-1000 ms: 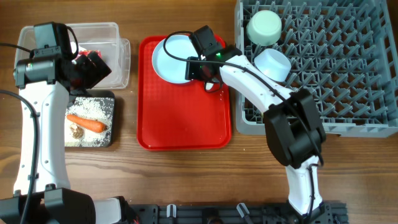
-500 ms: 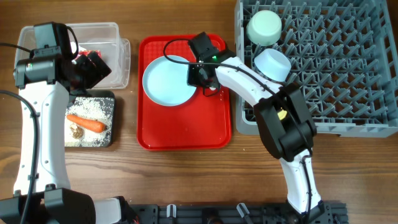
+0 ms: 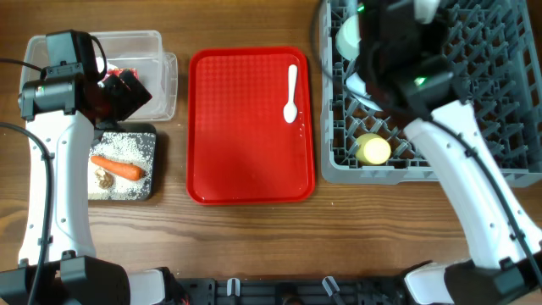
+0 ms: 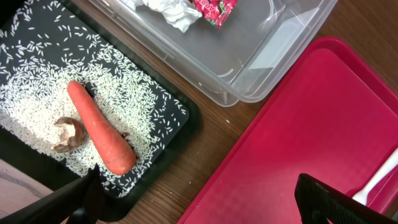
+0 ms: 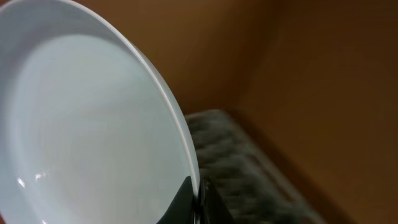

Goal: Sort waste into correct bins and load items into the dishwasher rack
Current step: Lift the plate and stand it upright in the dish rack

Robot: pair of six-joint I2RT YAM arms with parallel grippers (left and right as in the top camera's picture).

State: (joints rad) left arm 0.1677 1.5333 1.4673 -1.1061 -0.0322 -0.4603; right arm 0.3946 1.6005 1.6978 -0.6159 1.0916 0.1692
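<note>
The robot's right gripper needs to lower the pale blue plate point(image 5: 87, 124) among the rack's wires beside the mint bowl and release the plate's rim, since the plate still hangs above the rack.
In the right wrist view my right gripper point(image 5: 198, 202) is shut on the rim of the pale blue plate point(image 5: 87, 124), which it holds tilted in the air above the blurred grey dishwasher rack point(image 5: 249, 168). From overhead the right arm point(image 3: 398, 51) hides the plate. A mint bowl point(image 3: 345, 38) and a yellow cup point(image 3: 373, 150) sit in the rack point(image 3: 474, 102). The white spoon point(image 3: 290, 93) lies on the red tray point(image 3: 246, 152). My left gripper point(image 4: 199, 208) hangs open over the bins. The carrot point(image 4: 99, 127), rice point(image 4: 37, 93) and brown scrap point(image 4: 68, 134) lie in the black tray point(image 4: 186, 118). Tissue point(image 4: 168, 9) and wrapper point(image 4: 214, 9) are in the clear tub point(image 4: 261, 56).
The red serving tray lies between the bins and the rack, bare except for the spoon. The clear tub point(image 3: 161, 59) stands behind the black tray point(image 3: 155, 161) at the left. Bare wooden tabletop point(image 3: 254, 246) runs along the front.
My right gripper shut on the plate's rim and lifted it off the red tray, up and right over the rack. The spoon and the yellow cup now show. The left arm stayed still.
</note>
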